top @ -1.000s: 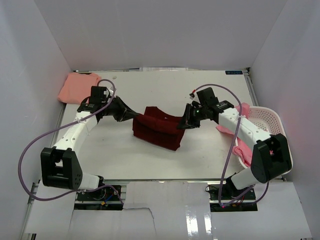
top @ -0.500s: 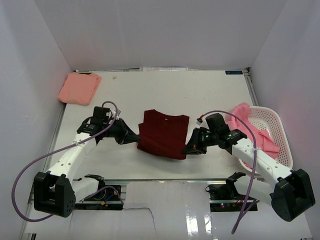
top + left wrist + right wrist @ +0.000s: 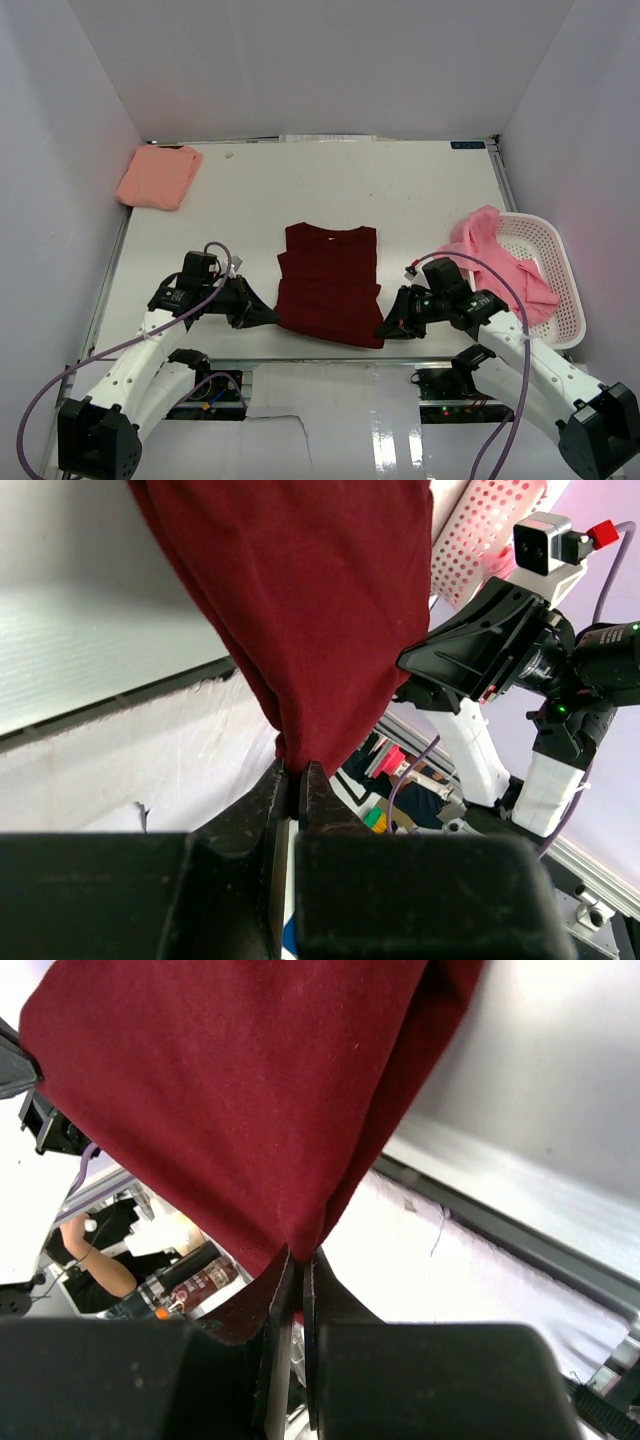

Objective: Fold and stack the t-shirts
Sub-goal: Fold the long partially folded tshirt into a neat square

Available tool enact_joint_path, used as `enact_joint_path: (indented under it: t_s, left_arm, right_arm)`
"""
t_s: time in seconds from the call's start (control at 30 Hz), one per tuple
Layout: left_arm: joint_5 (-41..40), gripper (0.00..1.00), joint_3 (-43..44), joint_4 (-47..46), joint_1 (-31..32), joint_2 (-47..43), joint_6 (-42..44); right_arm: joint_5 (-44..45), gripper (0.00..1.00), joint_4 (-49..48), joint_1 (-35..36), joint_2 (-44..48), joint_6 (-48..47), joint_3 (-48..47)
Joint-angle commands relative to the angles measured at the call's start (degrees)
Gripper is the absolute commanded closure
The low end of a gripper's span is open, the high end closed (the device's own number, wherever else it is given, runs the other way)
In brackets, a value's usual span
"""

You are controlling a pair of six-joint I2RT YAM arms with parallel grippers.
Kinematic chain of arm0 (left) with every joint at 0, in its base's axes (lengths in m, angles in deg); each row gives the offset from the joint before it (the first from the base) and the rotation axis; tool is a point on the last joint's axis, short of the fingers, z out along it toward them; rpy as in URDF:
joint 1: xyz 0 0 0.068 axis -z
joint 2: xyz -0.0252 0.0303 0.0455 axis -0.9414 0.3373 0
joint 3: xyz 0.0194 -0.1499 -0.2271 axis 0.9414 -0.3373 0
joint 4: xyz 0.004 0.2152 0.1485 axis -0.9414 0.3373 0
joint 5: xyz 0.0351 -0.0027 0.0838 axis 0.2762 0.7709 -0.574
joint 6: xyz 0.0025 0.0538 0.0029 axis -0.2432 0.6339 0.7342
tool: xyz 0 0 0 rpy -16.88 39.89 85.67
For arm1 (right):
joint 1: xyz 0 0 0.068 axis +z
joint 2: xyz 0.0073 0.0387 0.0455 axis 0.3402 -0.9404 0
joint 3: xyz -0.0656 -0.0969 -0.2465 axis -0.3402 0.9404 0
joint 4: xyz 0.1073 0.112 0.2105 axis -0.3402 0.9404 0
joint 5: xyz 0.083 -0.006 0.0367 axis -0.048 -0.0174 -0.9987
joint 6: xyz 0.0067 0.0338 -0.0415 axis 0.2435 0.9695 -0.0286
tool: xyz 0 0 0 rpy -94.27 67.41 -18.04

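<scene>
My left gripper will move outward next over the maroon t-shirt (image 3: 328, 285) and release the t-shirt's near corner there, because the collar end (image 3: 297, 233) is outward of my left gripper.
The dark maroon t-shirt (image 3: 328, 285) lies stretched toward the table's near edge, collar at the far end. My left gripper (image 3: 272, 317) is shut on its near left corner, and the maroon cloth (image 3: 300, 610) hangs from the closed jaws in the left wrist view. My right gripper (image 3: 382, 330) is shut on its near right corner, with the maroon cloth (image 3: 260, 1090) pinched in the right wrist view. A folded salmon t-shirt (image 3: 158, 176) lies at the far left. A brighter pink t-shirt (image 3: 500, 262) drapes out of the basket.
A white mesh basket (image 3: 550, 280) stands at the right edge of the table. The table's near edge runs just under both grippers. White walls enclose the left, back and right sides.
Both grippers have pulled the maroon shirt toward the near edge and spread apart. The shirt went from a bunched fold to lying flat and long.
</scene>
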Motion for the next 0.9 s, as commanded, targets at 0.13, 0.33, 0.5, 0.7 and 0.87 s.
enact_joint_path:
  t_s: [0.13,0.33,0.5,0.7,0.87]
  left_arm:
    - [1.2,0.99,-1.1,2.3,0.2,-2.6,-0.4]
    - [0.4,0.99,4.1,2.9,0.2,1.2,1.0]
    - [-1.3,0.98,8.2,2.1,0.2,4.2,1.0]
    - [-1.6,0.98,13.3,-0.3,0.2,8.4,0.1]
    - [-2.5,0.98,16.3,-2.6,0.1,12.9,0.5]
  right_arm:
    - [1.2,0.92,4.0,0.3,4.7,2.2,0.2]
    - [1.7,0.92,4.7,0.4,1.0,0.4,-5.0]
    - [2.1,0.92,4.3,0.3,-2.7,-1.3,-8.8]
    - [2.3,0.92,4.4,-1.7,-5.9,-3.7,-14.0]
    - [3.5,0.92,4.7,-5.3,-9.7,-7.2,-18.8]
